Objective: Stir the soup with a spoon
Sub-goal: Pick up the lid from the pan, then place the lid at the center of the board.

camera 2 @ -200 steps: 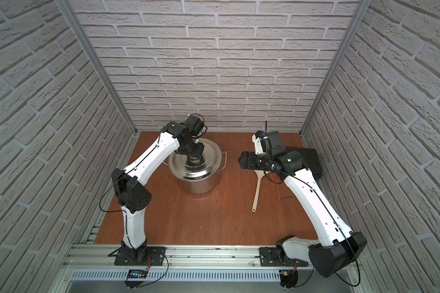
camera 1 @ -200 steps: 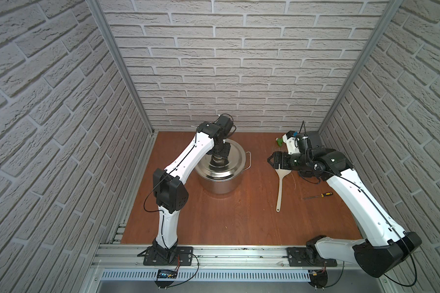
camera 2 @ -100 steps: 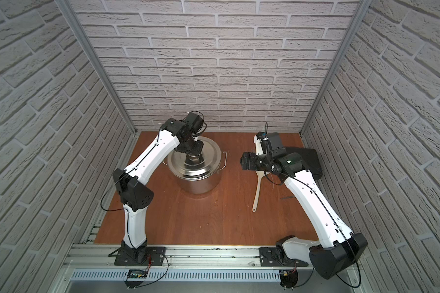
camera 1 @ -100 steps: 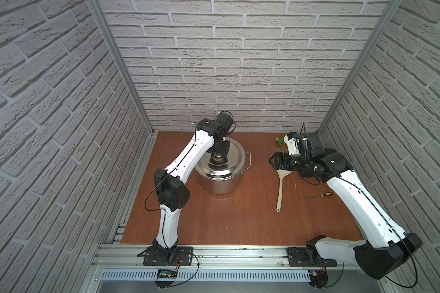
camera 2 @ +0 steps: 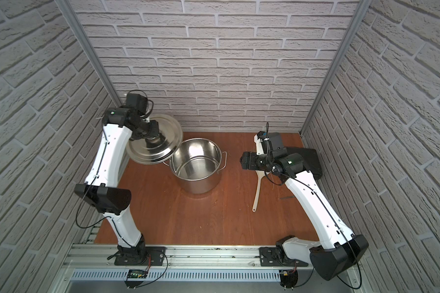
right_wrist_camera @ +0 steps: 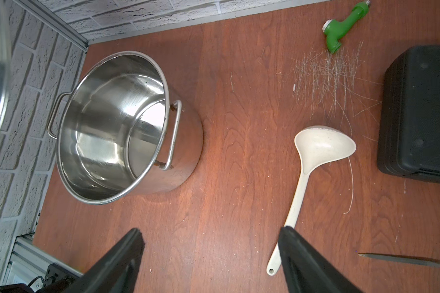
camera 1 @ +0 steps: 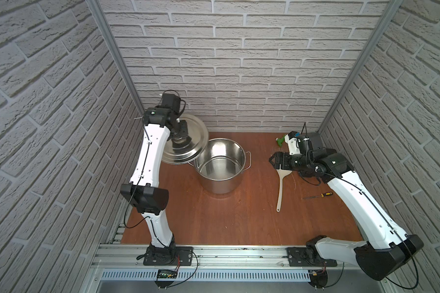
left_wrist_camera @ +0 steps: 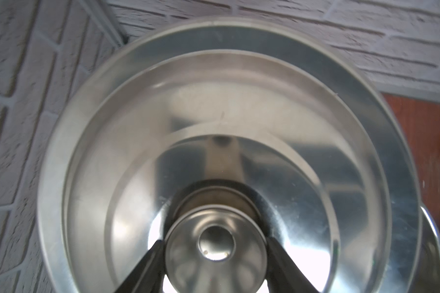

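Observation:
My left gripper holds the tilted lid by the knob and will next lower it past the pot's rim, level it there and let go of the knob, because bare tabletop (camera 1: pixel 175 171) beside the pot is below.
The steel stockpot (camera 1: pixel 221 177) (camera 2: pixel 196 177) (right_wrist_camera: pixel 117 126) stands uncovered at the back of the table. No soup shows in it, only bare shiny metal. My left gripper (camera 1: pixel 182 132) (camera 2: pixel 154 132) (left_wrist_camera: pixel 215 242) is shut on the knob (left_wrist_camera: pixel 215 256) of the round lid (camera 1: pixel 188 147) (camera 2: pixel 158 149) (left_wrist_camera: pixel 226 114). It holds the lid tilted in the air, left of and behind the pot. The cream spoon (camera 1: pixel 280 187) (camera 2: pixel 257 187) (right_wrist_camera: pixel 315 147) lies flat on the table right of the pot. My right gripper (camera 1: pixel 273 161) (camera 2: pixel 244 159) (right_wrist_camera: pixel 210 230) hangs open and empty above its bowl end.
A yellow-handled screwdriver (camera 1: pixel 318 195) (right_wrist_camera: pixel 404 260) lies right of the spoon. A black case (camera 2: pixel 308 159) (right_wrist_camera: pixel 419 111) and a green nozzle (camera 1: pixel 280 142) (right_wrist_camera: pixel 341 28) sit at the back right, with thin loose strands (right_wrist_camera: pixel 328 71) between them. Brick walls close three sides.
The lid, which sat on the pot, has been lifted off by my left gripper and carried left and back, tilting. The right arm has barely moved.

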### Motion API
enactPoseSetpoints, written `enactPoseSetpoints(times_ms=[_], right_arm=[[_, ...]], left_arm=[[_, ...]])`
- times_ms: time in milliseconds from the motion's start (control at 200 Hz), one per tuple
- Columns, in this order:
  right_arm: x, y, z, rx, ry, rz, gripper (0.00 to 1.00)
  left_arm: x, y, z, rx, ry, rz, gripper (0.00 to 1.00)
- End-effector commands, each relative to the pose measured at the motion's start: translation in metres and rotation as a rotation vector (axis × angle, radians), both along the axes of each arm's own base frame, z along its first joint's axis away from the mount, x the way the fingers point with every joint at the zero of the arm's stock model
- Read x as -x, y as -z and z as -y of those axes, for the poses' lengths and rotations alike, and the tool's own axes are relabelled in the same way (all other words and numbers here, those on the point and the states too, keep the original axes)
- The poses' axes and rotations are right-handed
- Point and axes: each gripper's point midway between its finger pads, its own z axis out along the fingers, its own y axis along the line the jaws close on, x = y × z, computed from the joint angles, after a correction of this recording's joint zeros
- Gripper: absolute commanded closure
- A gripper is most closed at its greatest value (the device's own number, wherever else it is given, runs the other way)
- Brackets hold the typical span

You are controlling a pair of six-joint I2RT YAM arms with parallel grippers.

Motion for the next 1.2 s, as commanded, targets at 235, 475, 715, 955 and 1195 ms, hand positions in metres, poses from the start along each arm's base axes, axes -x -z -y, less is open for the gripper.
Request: enactPoseSetpoints(times_ms=[235, 475, 715, 955, 1195], right_arm=[[-0.008, -0.015, -0.006, -0.024, -0.001, 0.048, 0.13], [-0.016, -0.013, -0.006, 0.007, -0.006, 0.021, 0.1], [-0.02, 0.002, -0.007, 0.025, -0.002, -0.039, 0.1], [-0.026, 0.03, -0.002, 0.067, 0.032, -0.093, 0.1], [-0.024, 0.082, 0.003, 0.105, 0.064, -0.183, 0.09]], left_arm=[[-0.009, 0.038, -0.078, 0.073, -0.156, -0.005, 0.91], [-0.039, 0.098, -0.096, 0.052, -0.202, -0.027, 0.88], [-0.064, 0.153, -0.104, 0.054, -0.228, -0.039, 0.88], [-0.078, 0.212, -0.091, 0.072, -0.214, -0.095, 0.88], [-0.084, 0.249, -0.074, 0.096, -0.18, -0.128, 0.86]])
